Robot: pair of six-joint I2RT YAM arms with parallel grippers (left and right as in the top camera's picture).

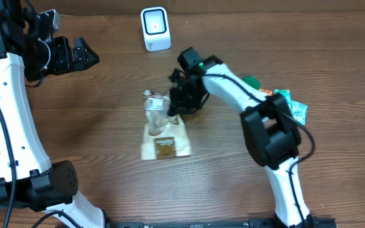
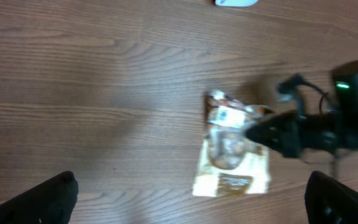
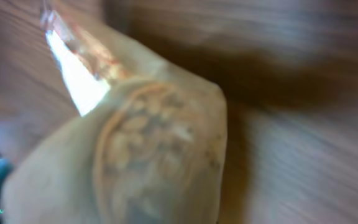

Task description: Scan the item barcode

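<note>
The packet's white label faces up, so my right gripper will next lift the packet, turn it slightly, lower it to the bare table below and then let go of it.
The item is a cream and clear snack packet (image 1: 163,136) with nuts showing in a round shape on it, held bent and partly raised mid-table. It also shows in the left wrist view (image 2: 232,155), and it fills the blurred right wrist view (image 3: 148,143), where no fingers show. My right gripper (image 1: 181,104) is down at the packet's far right edge, shut on it (image 2: 253,132). A white scanner (image 1: 155,28) stands at the back of the table, apart from the packet. My left gripper (image 1: 87,56) hovers high at the far left, open and empty, its fingers (image 2: 55,196) wide apart.
Green and teal packets (image 1: 290,104) and a green round thing (image 1: 251,82) lie to the right, partly under the right arm. The left arm's white base (image 1: 5,126) stands along the left edge.
</note>
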